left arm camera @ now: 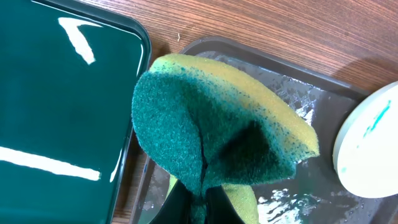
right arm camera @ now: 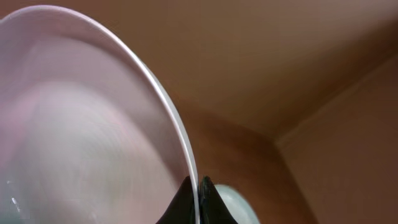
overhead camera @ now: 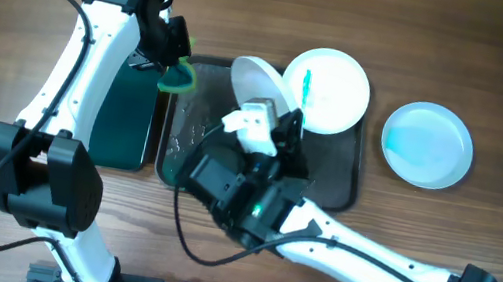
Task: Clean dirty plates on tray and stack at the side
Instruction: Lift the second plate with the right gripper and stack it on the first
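Next, my right gripper turns its white plate [overhead camera: 257, 76] flat, then brings it down onto the blue-tinted plate, since the blue-tinted plate already lies on bare wood.
My right gripper [overhead camera: 275, 109] is shut on the rim of a white plate [overhead camera: 257, 76] and holds it tilted on edge above the dark grey tray [overhead camera: 338, 170]. In the right wrist view the jaws [right arm camera: 199, 190] pinch that plate's rim [right arm camera: 74, 124]. A second plate [overhead camera: 325, 90] with a teal streak lies at the tray's far right corner. A third plate [overhead camera: 427, 145], faintly blue-tinted, lies on the bare wood to the right. My left gripper [overhead camera: 171, 62] is shut on a green and yellow sponge [left arm camera: 211, 124] over the tray's far left corner.
A smaller black tray with a green inside [overhead camera: 125, 111] lies just left of the grey tray; it also shows in the left wrist view [left arm camera: 62, 93]. The grey tray's floor [left arm camera: 298, 93] is wet. The streaked plate's edge [left arm camera: 370, 149] shows right of the sponge.
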Available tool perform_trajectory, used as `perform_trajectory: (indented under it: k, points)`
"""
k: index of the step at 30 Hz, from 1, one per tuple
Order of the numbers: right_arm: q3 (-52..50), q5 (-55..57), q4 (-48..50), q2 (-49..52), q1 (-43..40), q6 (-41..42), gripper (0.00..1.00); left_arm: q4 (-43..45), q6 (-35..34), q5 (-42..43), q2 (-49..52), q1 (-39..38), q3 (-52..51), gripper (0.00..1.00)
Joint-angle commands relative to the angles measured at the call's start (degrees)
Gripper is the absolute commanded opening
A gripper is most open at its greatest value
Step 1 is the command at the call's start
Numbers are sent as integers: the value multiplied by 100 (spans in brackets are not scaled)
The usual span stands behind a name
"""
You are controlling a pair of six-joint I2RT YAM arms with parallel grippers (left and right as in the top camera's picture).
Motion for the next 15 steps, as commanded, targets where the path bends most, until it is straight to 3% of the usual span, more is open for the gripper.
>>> perform_trajectory:
  k: [1,5,12,15]
  points:
    - [155,664,509,-162,81,-962,4,-2,70,52,74,-33,24,4]
    - [155,664,1043,-162,79,-1488,4,-72,70,52,74,-33,24,4]
    - [127,-44,999,-162,33,-1401,4,-129,70,52,74,-33,24,4]
    - [127,-1241,275,-160,-199,-142,4,-131,70,52,74,-33,24,4]
